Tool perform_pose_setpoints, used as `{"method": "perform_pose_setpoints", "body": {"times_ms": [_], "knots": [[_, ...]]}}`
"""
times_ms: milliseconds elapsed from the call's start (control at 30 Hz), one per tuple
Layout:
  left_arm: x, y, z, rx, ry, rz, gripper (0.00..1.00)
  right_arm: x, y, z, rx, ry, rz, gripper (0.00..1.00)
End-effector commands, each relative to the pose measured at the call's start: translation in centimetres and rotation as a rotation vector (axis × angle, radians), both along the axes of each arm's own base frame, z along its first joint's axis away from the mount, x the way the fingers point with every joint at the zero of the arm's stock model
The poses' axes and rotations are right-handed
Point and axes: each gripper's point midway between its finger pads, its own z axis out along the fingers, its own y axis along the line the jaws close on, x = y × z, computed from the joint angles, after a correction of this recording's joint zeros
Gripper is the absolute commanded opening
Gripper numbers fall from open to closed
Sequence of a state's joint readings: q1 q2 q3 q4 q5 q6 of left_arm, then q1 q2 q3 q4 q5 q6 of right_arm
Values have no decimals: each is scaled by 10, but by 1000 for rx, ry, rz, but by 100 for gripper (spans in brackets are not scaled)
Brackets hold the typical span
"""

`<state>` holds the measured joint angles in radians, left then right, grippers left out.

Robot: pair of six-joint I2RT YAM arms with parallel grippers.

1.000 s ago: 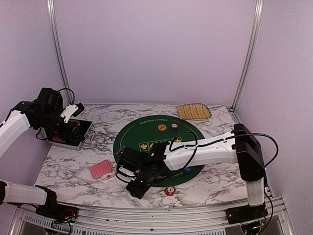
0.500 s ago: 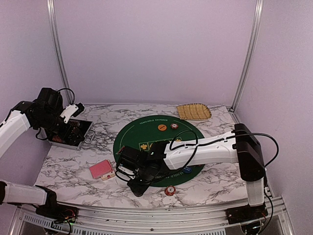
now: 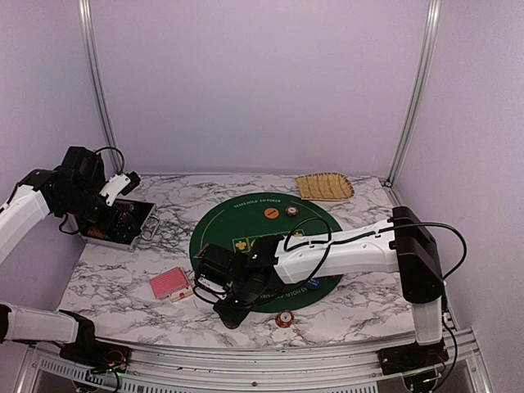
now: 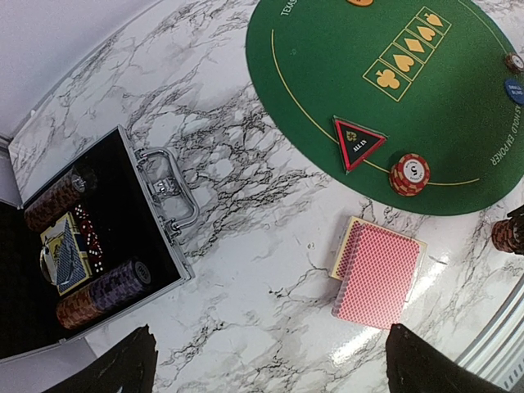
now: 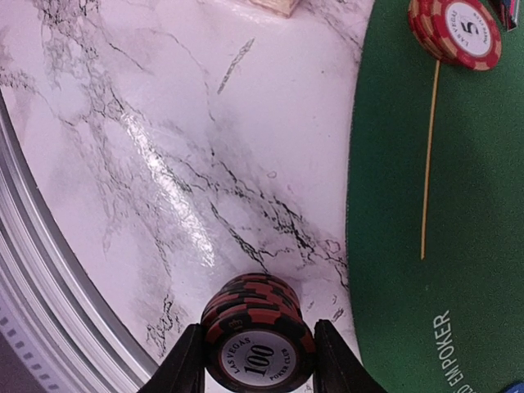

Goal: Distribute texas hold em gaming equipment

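I will lift the dark chips with my right gripper and move outward over the mat (image 3: 282,223) beside the orange button. Then I will lower the chips and let them go, since that spot on the mat is bare.
A stack of dark red-and-black striped poker chips (image 5: 255,315), marked 100, stands on the marble just off the mat's edge. My right gripper (image 5: 258,360) is shut on it, one finger against each side. In the top view this gripper (image 3: 229,315) is low at the mat's near left rim. A red-backed card deck (image 4: 378,274) lies on the marble left of it. A black-triangle button (image 4: 357,142) and a red-and-white chip stack (image 4: 409,173) sit on the green mat (image 4: 327,65). My left gripper (image 4: 274,372) hangs open and empty, high near the case.
An open metal case (image 4: 155,237) with more chips and a card box lies at the left. On the mat are an orange button (image 3: 271,213), a chip (image 3: 291,211) and a blue button (image 4: 514,88). Another red-and-white chip (image 3: 283,318) lies near the front edge. A tan woven tray (image 3: 324,187) sits back right.
My right gripper has closed its fingers onto the dark chip stack and shifted slightly. The left arm has not moved.
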<state>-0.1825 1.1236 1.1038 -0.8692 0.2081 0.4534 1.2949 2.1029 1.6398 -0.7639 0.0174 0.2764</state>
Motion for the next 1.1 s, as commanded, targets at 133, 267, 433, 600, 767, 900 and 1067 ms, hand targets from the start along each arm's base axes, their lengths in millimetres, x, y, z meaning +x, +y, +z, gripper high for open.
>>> {"method": "perform_pose_setpoints", "body": {"times_ms": [133, 267, 433, 600, 767, 900, 1067], "knots": [[-4, 2, 2, 2, -3, -4, 99, 35, -1, 56, 90, -58, -77, 15], [-5, 1, 2, 2, -6, -5, 99, 68, -16, 75, 118, -86, -144, 14], [-5, 2, 2, 5, -8, -3, 99, 115, -41, 82, 112, -135, -240, 13], [-5, 2, 2, 3, -6, -4, 99, 172, -72, 84, 122, -167, -360, 12], [-5, 1, 0, 1, 0, -7, 99, 234, -109, 80, 132, -199, -491, 12], [-4, 1, 0, 4, 1, -8, 99, 280, -134, 70, 140, -220, -580, 12], [-3, 2, 1, 11, -3, -7, 99, 318, -143, 52, 121, -227, -623, 11]]}}
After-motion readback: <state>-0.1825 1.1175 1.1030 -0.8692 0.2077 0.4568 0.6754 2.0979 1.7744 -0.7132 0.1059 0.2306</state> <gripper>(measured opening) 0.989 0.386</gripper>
